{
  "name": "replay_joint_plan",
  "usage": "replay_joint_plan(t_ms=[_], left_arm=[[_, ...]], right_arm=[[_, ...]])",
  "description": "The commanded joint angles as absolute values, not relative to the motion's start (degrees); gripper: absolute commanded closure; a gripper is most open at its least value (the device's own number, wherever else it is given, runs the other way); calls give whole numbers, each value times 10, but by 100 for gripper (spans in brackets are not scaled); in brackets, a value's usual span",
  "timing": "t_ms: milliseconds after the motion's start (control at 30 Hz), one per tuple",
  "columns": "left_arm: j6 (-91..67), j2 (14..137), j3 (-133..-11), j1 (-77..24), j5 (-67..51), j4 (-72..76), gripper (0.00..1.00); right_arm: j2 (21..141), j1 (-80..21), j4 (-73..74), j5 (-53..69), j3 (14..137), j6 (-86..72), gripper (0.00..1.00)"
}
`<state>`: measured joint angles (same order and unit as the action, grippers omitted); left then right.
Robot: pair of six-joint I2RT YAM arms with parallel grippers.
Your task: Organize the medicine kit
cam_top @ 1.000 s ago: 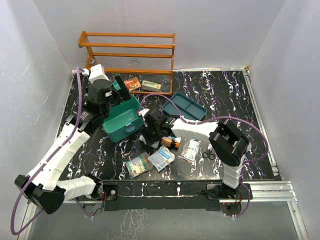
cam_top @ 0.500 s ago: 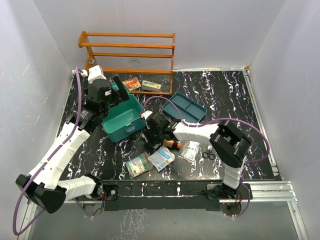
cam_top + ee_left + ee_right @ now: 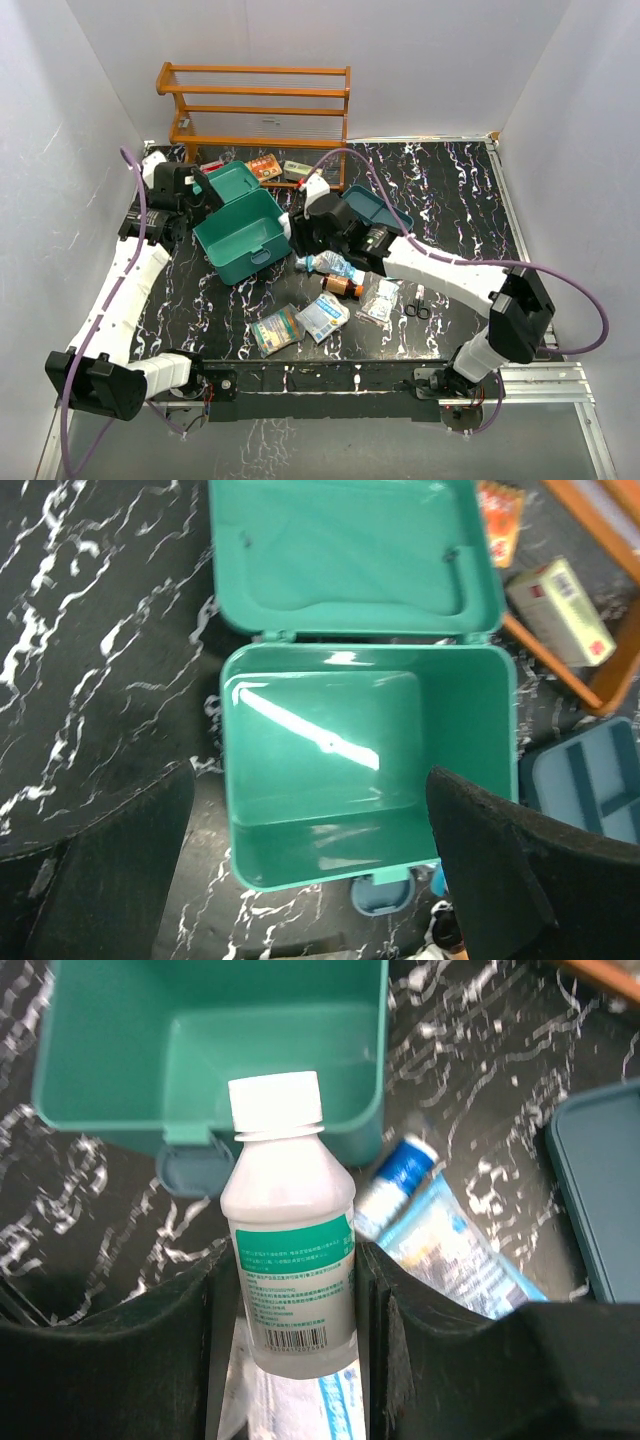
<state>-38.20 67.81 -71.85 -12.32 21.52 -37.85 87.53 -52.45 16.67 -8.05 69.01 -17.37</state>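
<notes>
The kit is open and empty, so the robot's right gripper will next move over the kit's front side, go down inside the kit's end by the darker tray, and release the bottle.
The medicine kit is a teal box standing open, its lid tipped back. The left wrist view looks down into its empty inside. My left gripper is open and empty, hanging over the kit, with the lid beyond it. My right gripper is shut on a white bottle with a green label and holds it lying on its side just off the kit's front wall, above the table.
A blue-white tube and pouch lie under the right gripper. An amber bottle, packets, a clear bag and scissors lie in front. The darker tray is right of the kit. The orange rack holds small boxes.
My right gripper has risen from the pile with the white bottle and moved back toward the kit. My left gripper has drawn back to the left; the lid now lies open.
</notes>
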Motion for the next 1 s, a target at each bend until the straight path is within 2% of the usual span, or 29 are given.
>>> replay_joint_plan(t_ms=[0, 433, 700, 967], left_arm=[[-398, 668, -686, -94, 198, -424, 4], [-407, 665, -576, -51, 137, -430, 24], [-390, 667, -563, -48, 121, -429, 25], [-391, 665, -558, -47, 85, -419, 24]], right_arm=[[904, -526, 127, -83, 787, -200, 64], [1125, -526, 233, -49, 1043, -247, 66], [1160, -527, 298, -71, 1053, -257, 68], [1142, -527, 353, -156, 1024, -249, 69]])
